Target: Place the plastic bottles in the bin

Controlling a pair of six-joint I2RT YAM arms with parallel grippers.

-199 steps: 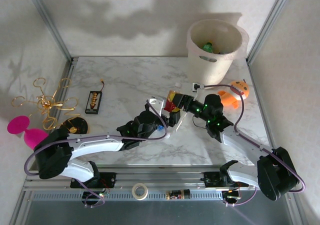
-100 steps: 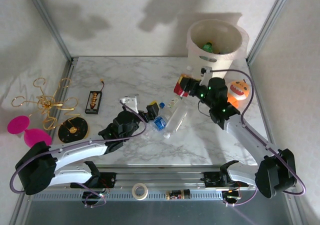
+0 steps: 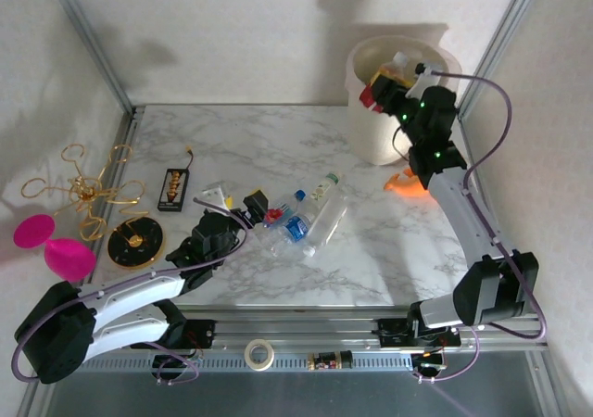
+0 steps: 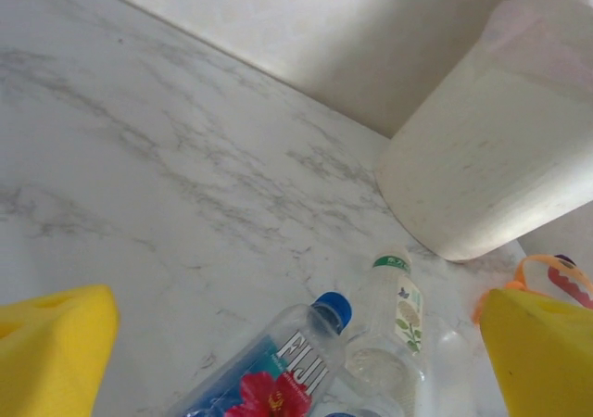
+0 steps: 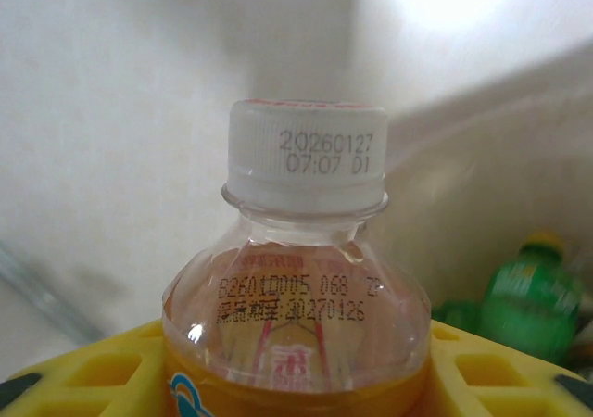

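Note:
The bin's inside shows beside the clear bottle, so the robot's right gripper next needs to move outward, further over the bin's opening [image 5: 463, 218], and then let go of the clear bottle [image 5: 306, 250].
My right gripper [image 3: 380, 88] hangs over the cream-white bin [image 3: 371, 139] at the back right. It is shut on a clear bottle [image 5: 306, 250] with a white cap and an orange and red label, yellow pads [image 5: 83, 380] on both sides. A green bottle [image 5: 528, 306] lies inside the bin. My left gripper [image 3: 234, 197] stands open low over the table, left of four lying bottles. They include a Fiji bottle [image 4: 278, 371] with a blue cap, a clear one [image 4: 394, 315] with a green neck band, and a larger clear one [image 3: 329, 218]. Its wide-apart yellow fingers [image 4: 56, 343] hold nothing.
An orange pumpkin-faced toy [image 3: 408, 183] lies right of the bin's foot, under my right arm. A black tray [image 3: 173, 188], a black disc [image 3: 134, 241], a gold wire ornament [image 3: 88, 190] and pink shapes [image 3: 51, 246] sit at the left. A tape roll [image 3: 260, 352] rests on the near rail.
My right gripper has carried its bottle from the table's middle up and back to over the bin. My left arm has drawn back to the left, away from the lying bottles.

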